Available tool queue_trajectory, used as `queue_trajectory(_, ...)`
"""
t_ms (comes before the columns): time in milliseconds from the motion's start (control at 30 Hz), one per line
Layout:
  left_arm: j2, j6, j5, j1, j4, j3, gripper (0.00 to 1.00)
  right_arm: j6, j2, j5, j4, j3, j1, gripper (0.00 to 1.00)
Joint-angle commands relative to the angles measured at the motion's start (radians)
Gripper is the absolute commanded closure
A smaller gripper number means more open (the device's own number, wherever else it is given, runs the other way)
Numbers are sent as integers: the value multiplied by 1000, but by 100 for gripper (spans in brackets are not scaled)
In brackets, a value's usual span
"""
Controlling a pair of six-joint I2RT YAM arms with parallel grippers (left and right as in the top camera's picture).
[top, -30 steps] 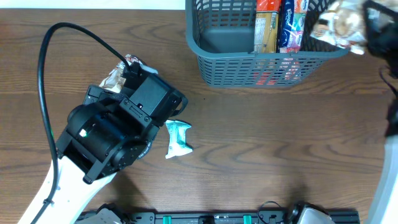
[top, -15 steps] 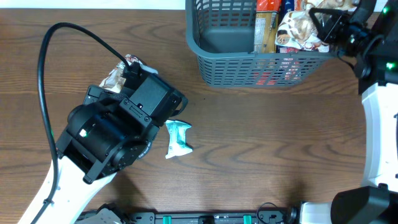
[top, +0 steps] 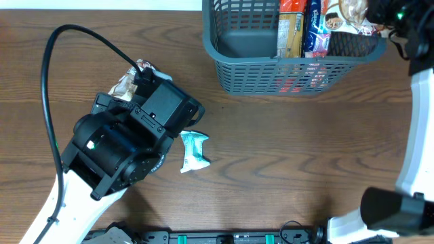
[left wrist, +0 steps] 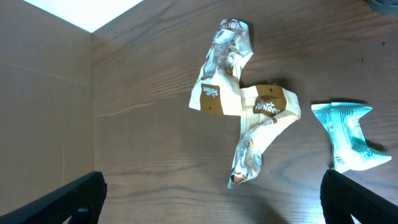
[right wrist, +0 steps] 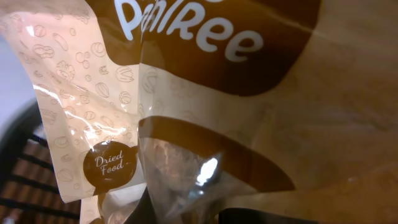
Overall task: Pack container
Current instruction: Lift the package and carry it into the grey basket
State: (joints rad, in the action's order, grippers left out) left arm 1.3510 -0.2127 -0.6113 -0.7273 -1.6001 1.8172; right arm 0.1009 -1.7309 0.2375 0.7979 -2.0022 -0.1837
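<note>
The snack packet in my right gripper goes down into the basket toward the blue packet next, as the basket's end beside that blue packet still shows bare lattice.
The container, a dark grey-blue lattice basket, stands at the back right and holds an orange packet and a blue packet. My right gripper is over the basket's right end, shut on a brown and cream snack packet. That packet fills the right wrist view and hides the fingers. My left gripper is open and empty above the table. Two brown and white packets lie just ahead of it. A teal packet lies to their right.
The left arm's bulky wrist and its black cable cover the table's left half. The teal packet lies beside the wrist, and the brown packets peek out behind it. The basket's lattice shows under the held packet.
My right gripper has carried the brown packet from beyond the basket's right rim to over its right end, then a little farther back. The left arm has not moved.
</note>
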Motion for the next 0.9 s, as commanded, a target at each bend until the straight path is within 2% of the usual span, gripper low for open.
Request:
queue_trajectory(0, 1, -13, -2, 5, -4, 4, 1, -64, -80, -62, 41, -29, 22, 95)
queue_trajectory(467, 1, -13, -3, 5, -3, 4, 2, -103, -186, -141, 100, -44, 70, 91)
queue_trajectory(600, 1, -13, -3, 5, -4, 4, 2, -103, -190, -229, 105, -44, 105, 76)
queue_trajectory(633, 1, -13, -3, 5, -3, 4, 1, -103, -190, -243, 106, -44, 111, 69)
queue_trajectory(667, 1, -13, -3, 5, -4, 4, 1, -103, -190, -255, 109, -43, 118, 59)
queue_trajectory(700, 1, -13, -3, 5, -4, 4, 1, -103, -190, -257, 112, -43, 121, 54)
queue_trajectory(867, 1, -13, -3, 5, -3, 4, 1, -103, -192, -257, 131, -43, 124, 46)
